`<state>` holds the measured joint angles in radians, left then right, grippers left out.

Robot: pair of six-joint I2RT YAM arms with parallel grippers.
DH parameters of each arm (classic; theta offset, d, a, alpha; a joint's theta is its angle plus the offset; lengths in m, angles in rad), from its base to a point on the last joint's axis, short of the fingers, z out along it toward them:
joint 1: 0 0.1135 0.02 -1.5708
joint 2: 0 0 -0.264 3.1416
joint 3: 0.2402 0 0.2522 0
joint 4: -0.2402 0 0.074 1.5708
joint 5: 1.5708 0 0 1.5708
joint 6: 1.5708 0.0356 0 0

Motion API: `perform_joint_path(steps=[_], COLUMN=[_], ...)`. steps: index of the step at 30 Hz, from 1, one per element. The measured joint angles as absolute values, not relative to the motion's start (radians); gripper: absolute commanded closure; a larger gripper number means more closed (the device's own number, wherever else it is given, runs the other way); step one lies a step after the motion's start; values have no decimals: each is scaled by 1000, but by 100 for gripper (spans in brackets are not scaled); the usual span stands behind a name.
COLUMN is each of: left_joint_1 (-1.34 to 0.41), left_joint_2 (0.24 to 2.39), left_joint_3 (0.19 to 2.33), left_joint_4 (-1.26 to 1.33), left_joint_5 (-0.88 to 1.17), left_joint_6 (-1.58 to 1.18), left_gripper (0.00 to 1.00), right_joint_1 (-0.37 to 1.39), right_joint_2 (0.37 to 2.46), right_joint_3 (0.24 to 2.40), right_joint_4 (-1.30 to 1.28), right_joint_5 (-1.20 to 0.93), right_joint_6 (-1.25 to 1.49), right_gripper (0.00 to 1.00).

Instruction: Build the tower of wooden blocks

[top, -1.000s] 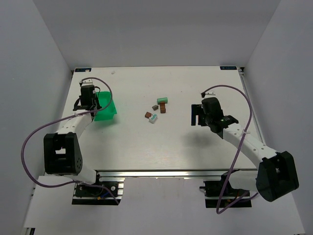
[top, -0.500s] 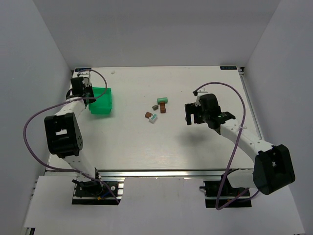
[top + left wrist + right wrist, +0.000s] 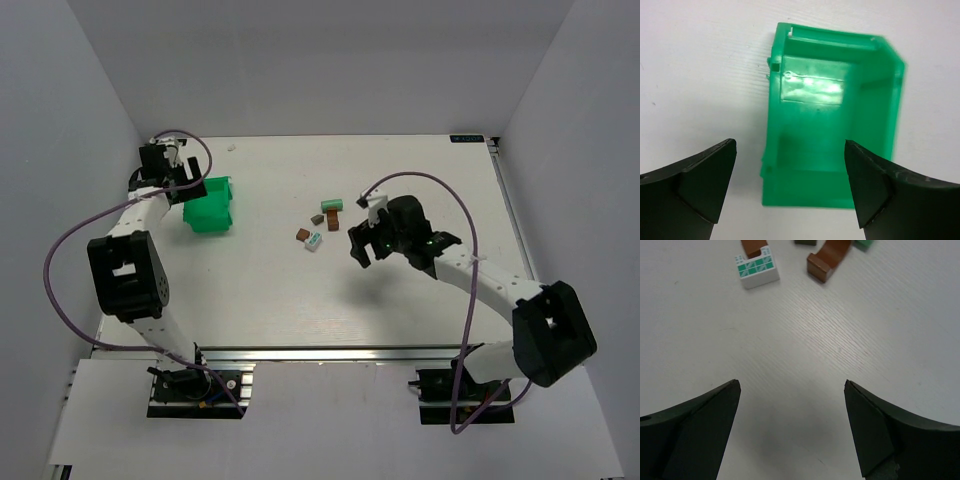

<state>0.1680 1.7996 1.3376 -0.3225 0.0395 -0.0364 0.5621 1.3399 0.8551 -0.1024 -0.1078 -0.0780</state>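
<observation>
The white block [image 3: 757, 267] with green panes lies beyond my empty fingers, so my right gripper should go to the left in the top view and down over it.
No wood block tower stands in any view; small loose blocks lie apart mid-table. In the top view I see a green block [image 3: 332, 205], a brown one [image 3: 333, 222], a dark one [image 3: 316, 218], another brown one [image 3: 303, 235] and a white block with green panes [image 3: 314, 241]. My right gripper [image 3: 358, 247] hovers open just right of them. In the right wrist view the white block [image 3: 757, 267] and a brown arch block [image 3: 827, 260] lie beyond the empty gripper [image 3: 791, 385]. My left gripper [image 3: 187, 184] is open at the far left, holding nothing.
A green plastic bin [image 3: 210, 206] sits at the left of the table, just in front of the left gripper. In the left wrist view the bin [image 3: 832, 100] looks empty, with the left gripper [image 3: 790, 145] open over its near end. Enclosure walls ring the table.
The left gripper carried the bin back and left, then opened and let it go. The right arm swung left toward the blocks, jaws open.
</observation>
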Motion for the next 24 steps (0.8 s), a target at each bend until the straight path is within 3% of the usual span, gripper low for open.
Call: perform_joint_path(steps=[3,10,24], left_joint_1=[162,137,135], left_joint_2=[1696,1213,1281], left_joint_3=[1311,904,838], left_joint_4=[-348,-124,-104], left_joint_5=[74,356,484], left_joint_6=[-144,-392,-453], left_gripper=[2,2,2], right_joint_1=[610,667,690], right_joint_2=[1411,1579,1893], right_joint_3=[855,868,1050], right_joint_4=[-37,144,295], right_joint_5=[-123,-141,-220], right_joint_6=[-108,-140,-203], right_gripper=[11,11,11])
